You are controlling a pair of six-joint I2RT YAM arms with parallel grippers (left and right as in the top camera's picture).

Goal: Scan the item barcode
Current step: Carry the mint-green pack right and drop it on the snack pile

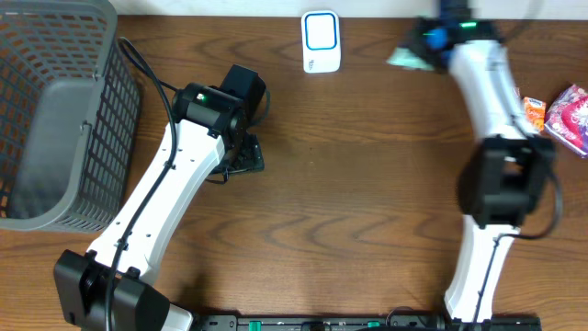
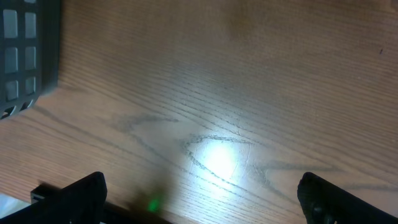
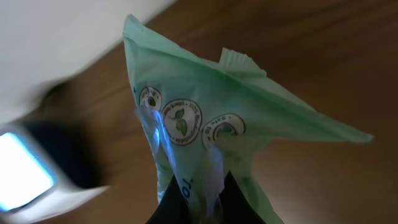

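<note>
I will move my right gripper back and to the right in the overhead view and let go of the green packet over the orange packet (image 1: 534,113), as other packets are grouped together.
The item is a pale green plastic packet (image 3: 205,106) with round leaf logos, and my right gripper (image 3: 200,202) is shut on its lower end. In the overhead view the packet (image 1: 404,58) hangs at the table's far edge, with the right gripper (image 1: 428,43) just right of it. The white scanner (image 1: 321,41) with its blue-rimmed face stands left of the packet; in the right wrist view the scanner (image 3: 28,174) is a blurred, glowing shape at lower left. My left gripper (image 1: 241,156) hovers open over bare wood, fingers (image 2: 78,196) wide apart and nothing between them.
A grey mesh basket (image 1: 55,110) fills the far left corner, and its edge (image 2: 25,50) shows in the left wrist view. An orange packet (image 1: 534,108) and a pink packet (image 1: 570,115) lie at the right edge.
</note>
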